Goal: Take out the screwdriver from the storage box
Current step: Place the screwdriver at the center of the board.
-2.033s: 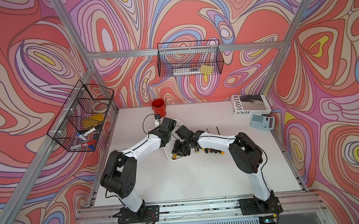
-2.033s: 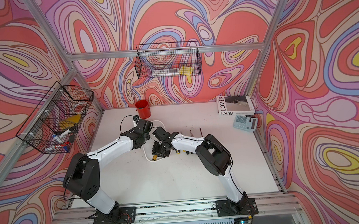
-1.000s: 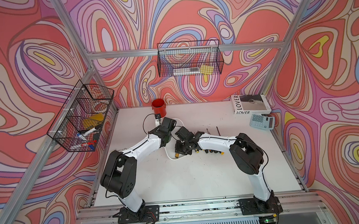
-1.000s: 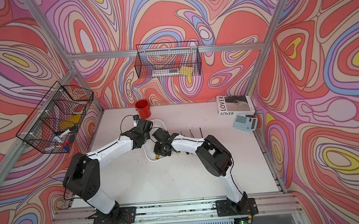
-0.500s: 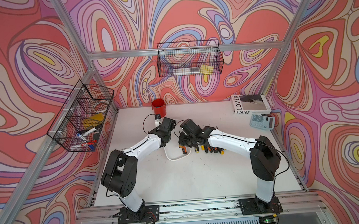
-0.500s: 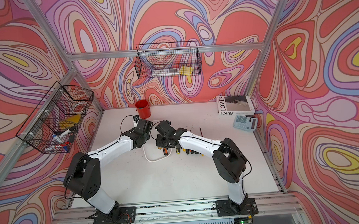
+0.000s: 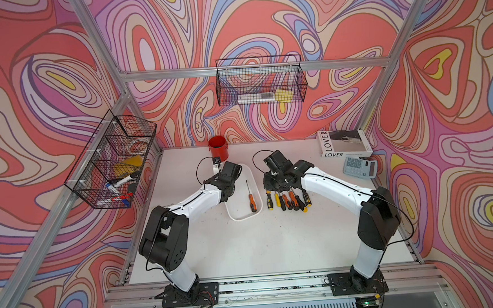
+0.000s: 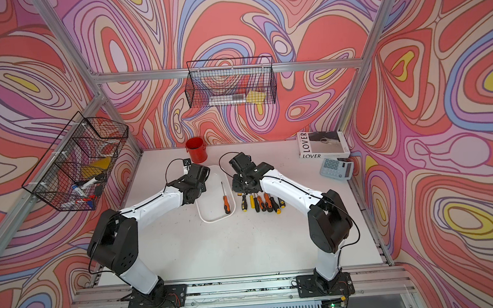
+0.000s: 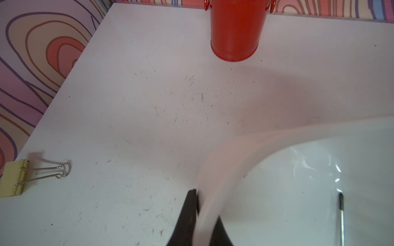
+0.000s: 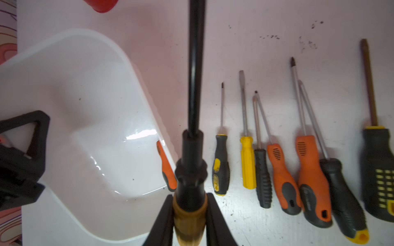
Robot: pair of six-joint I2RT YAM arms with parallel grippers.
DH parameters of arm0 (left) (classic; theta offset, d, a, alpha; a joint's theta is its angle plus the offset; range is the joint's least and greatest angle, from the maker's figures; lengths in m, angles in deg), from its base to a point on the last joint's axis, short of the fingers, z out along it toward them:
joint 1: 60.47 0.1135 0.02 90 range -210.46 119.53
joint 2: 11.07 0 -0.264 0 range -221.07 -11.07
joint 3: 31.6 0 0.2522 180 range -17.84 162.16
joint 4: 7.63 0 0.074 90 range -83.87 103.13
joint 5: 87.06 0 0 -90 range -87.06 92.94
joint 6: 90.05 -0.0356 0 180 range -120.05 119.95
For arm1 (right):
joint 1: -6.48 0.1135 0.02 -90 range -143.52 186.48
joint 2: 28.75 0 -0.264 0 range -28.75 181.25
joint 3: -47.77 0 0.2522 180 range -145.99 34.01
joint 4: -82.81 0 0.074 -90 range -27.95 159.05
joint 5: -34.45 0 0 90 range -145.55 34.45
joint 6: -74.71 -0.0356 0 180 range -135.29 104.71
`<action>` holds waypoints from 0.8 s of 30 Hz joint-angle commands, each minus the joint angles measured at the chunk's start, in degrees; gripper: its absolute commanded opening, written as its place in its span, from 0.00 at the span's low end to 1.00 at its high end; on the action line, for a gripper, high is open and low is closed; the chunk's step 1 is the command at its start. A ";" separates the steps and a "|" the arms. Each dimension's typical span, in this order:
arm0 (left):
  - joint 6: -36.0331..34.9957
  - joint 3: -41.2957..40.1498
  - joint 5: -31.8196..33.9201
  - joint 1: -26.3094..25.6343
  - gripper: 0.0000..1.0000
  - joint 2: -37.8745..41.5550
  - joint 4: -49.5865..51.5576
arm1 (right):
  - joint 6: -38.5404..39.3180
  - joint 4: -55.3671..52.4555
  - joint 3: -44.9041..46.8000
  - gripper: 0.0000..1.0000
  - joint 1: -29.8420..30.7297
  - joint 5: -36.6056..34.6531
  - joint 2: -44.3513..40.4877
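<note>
My right gripper lowers to the gap between the black-and-yellow and yellow handles below it next and releases the screwdriver there, where bare tabletop shows.
The white storage box [image 7: 243, 218] lies mid-table in both top views [image 8: 215, 220]. My left gripper [image 9: 198, 196] is shut on its far-left rim [image 9: 234, 153]. Inside lies an orange-handled screwdriver [image 7: 251, 202], also seen from the right wrist [image 10: 166, 168]. My right gripper [image 10: 189, 198] is shut on the amber-and-black handle of a black-shafted screwdriver [image 10: 193, 149]. It holds the tool above the table, just right of the box's right wall [image 10: 136, 85]. In a top view the right gripper [image 7: 273, 182] hangs over the shafts of the laid-out row.
Several screwdrivers [image 7: 289, 199] lie side by side right of the box. A red cup [image 7: 218, 147] stands behind it. A book [image 7: 343, 143] and calculator [image 7: 360, 166] sit back right. Wire baskets [image 7: 114, 165] [image 7: 260, 85] hang on the walls. A binder clip [image 9: 21, 176] lies at the left table edge.
My right arm has swung right from over the box, carrying the black-shafted screwdriver out past the box's right wall. The left arm has stayed put on the rim.
</note>
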 commanded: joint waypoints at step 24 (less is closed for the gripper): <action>-0.71 0.12 1.65 0.04 0.00 -0.40 2.35 | 9.09 -13.54 -9.56 0.07 -0.54 -2.52 18.21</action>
